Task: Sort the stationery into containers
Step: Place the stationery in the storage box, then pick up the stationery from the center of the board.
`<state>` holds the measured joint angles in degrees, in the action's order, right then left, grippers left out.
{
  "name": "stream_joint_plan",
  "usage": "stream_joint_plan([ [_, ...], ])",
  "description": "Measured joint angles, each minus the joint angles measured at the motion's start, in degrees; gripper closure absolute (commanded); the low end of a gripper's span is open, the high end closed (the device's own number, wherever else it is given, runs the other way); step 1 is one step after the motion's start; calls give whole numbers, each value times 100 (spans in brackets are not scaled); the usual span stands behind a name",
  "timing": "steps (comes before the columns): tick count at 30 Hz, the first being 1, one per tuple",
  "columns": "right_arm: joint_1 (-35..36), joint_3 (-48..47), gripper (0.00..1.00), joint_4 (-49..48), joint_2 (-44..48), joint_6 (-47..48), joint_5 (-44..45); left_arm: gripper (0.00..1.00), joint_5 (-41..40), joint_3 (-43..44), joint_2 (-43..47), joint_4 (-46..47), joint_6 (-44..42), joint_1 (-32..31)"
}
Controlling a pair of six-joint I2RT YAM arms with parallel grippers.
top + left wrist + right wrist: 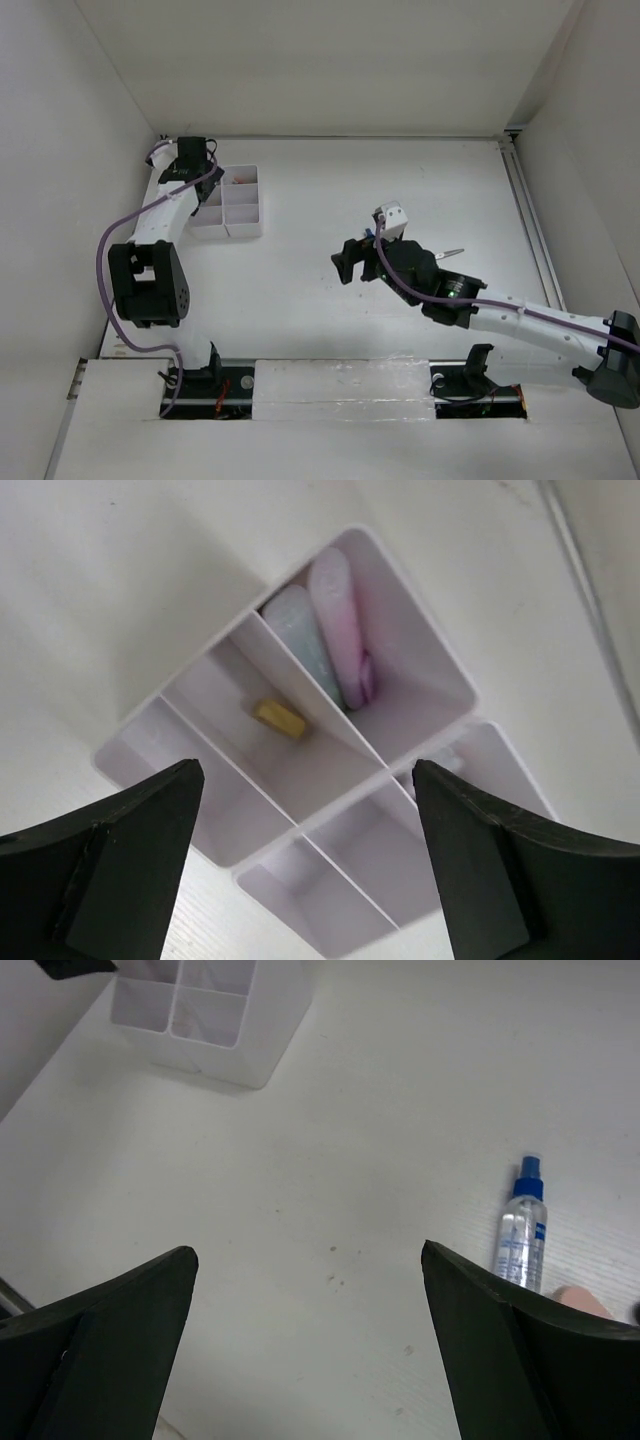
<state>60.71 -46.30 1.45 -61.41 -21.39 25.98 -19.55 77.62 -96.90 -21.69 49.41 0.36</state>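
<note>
The bottle's clear body [519, 1244] lies below my right gripper and to its right in the wrist view. Next, my right gripper shifts that way and lowers open fingers around it.
The white organiser tray [243, 228] stands at the far left of the table. My left gripper [200, 165] hangs open and empty right above it [308, 770]. In the left wrist view the tray [430, 660] holds a pink highlighter [335, 615] and a pale green highlighter [298, 640] in one long compartment. A tan eraser [279, 718] lies in the compartment beside them. My right gripper [347, 262] is open and empty over bare table [308, 1252]. A blue-capped clear bottle [522, 1228] lies to its right, with a pink eraser [580, 1300] below the bottle. A scissors blade [451, 254] shows by the right arm.
White walls close in the table on the left, back and right. A rail [528, 230] runs along the right side. The tray shows at the top left of the right wrist view [240, 1065]. The left arm's purple cable [110, 240] loops out towards the left wall.
</note>
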Motion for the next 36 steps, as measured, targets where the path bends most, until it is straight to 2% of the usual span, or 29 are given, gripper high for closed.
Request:
stream_joint_plan([
  [2, -125, -26, 0, 251, -2, -133, 83, 2, 0, 0, 212, 4, -101, -125],
  [3, -245, -57, 0, 435, -4, -192, 116, 0, -13, 4, 341, 2, -149, -221],
  [8, -1279, -245, 0, 1080, -155, -258, -258, 0, -140, 85, 988, 9, -387, -935],
  [11, -1989, -503, 0, 1366, -629, -131, -625, 0, -199, 81, 1333, 9, -479, -1495],
  [13, -2181, -669, 2, 1495, -1025, 17, -785, 0, -94, 7, 1543, 39, -555, -1775],
  [20, -2319, -1462, 12, 1853, -2500, 369, -1279, 0, 682, -815, 2651, 28, -911, -1860],
  [28, -2358, -1744, 18, 1921, -3582, 382, -1325, 0, 925, -883, 3694, -339, -1392, -1862],
  [30, -2356, -1777, 23, 1917, -3816, 380, -1325, 0, 927, -883, 3818, -393, -1473, -1862],
  [33, -2341, -1777, 23, 1958, -4009, 363, -1333, 0, 933, -909, 3842, -433, -1543, -1862],
  [36, -2286, -1777, 35, 1958, -4039, 352, -1329, 0, 973, -986, 3777, -498, -1593, -1862],
])
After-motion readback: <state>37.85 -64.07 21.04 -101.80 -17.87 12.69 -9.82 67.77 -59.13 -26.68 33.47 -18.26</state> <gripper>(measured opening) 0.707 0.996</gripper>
